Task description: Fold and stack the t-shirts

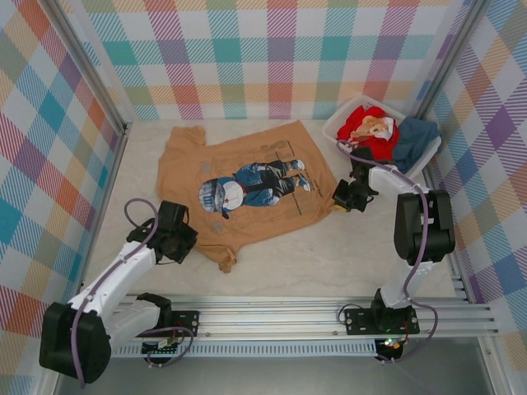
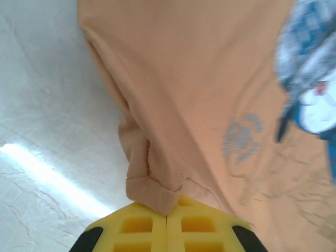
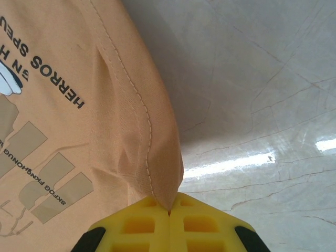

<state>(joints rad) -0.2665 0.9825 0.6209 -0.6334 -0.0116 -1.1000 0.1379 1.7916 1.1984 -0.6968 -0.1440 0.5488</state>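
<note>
The shirt lies spread, so next I need to carry the ribbed edge outward with my left gripper onto plain cloth (image 1: 174,179) beside the figure's hat and release it.
A tan-brown t-shirt (image 1: 247,185) with a blue-and-white cartoon figure lies spread on the table. My left gripper (image 1: 192,241) is at its near-left edge. In the left wrist view the yellow jaws (image 2: 167,212) are shut on a folded ribbed edge of the tan cloth (image 2: 199,79). My right gripper (image 1: 338,197) is at the shirt's right side. The right wrist view shows it (image 3: 169,210) shut on a stitched hem corner of the shirt (image 3: 79,105). A red printed t-shirt (image 1: 368,127) and a dark teal one (image 1: 417,134) lie in the basket.
The white plastic basket (image 1: 336,128) stands at the back right corner, just behind my right arm. Checked walls close the table (image 1: 329,263) on three sides. Bare pale tabletop runs along the near edge in front of the shirt.
</note>
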